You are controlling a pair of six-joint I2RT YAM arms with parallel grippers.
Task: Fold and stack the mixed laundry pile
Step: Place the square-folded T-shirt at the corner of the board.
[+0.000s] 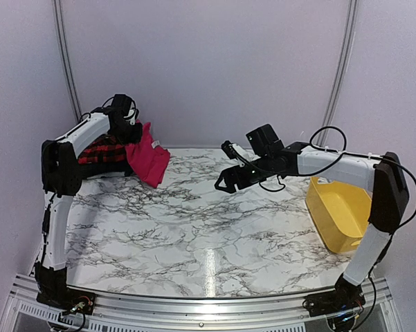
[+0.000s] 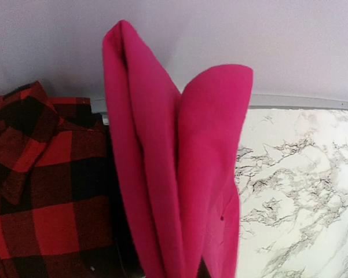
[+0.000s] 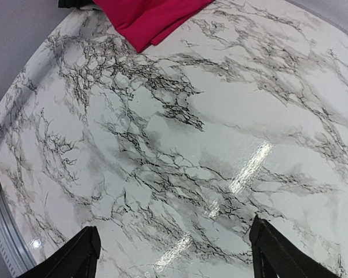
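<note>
I will raise my left gripper, shift it left in the top view, then lower it to release atop the checked garment point(image 1: 99, 151) point(image 2: 52, 208), since the pink garment hangs over bare marble.
The plain magenta-pink garment point(image 1: 148, 160) hangs in folds at the back left of the table, its lower edge resting on the marble. My left gripper point(image 1: 129, 132) is shut on its top. In the left wrist view the pink cloth point(image 2: 179, 174) fills the middle and hides the fingers. The red-and-black checked garment point(image 1: 99, 151) lies just left of it, against the back wall, and the left wrist view shows it as well point(image 2: 40, 191). My right gripper point(image 1: 225, 182) hovers over the table's middle, open and empty point(image 3: 174, 255), well right of the pink garment point(image 3: 150, 17).
A yellow plastic tub point(image 1: 338, 211) stands at the right edge of the marble table point(image 1: 194, 235), under the right arm. White walls close in the back and both sides.
</note>
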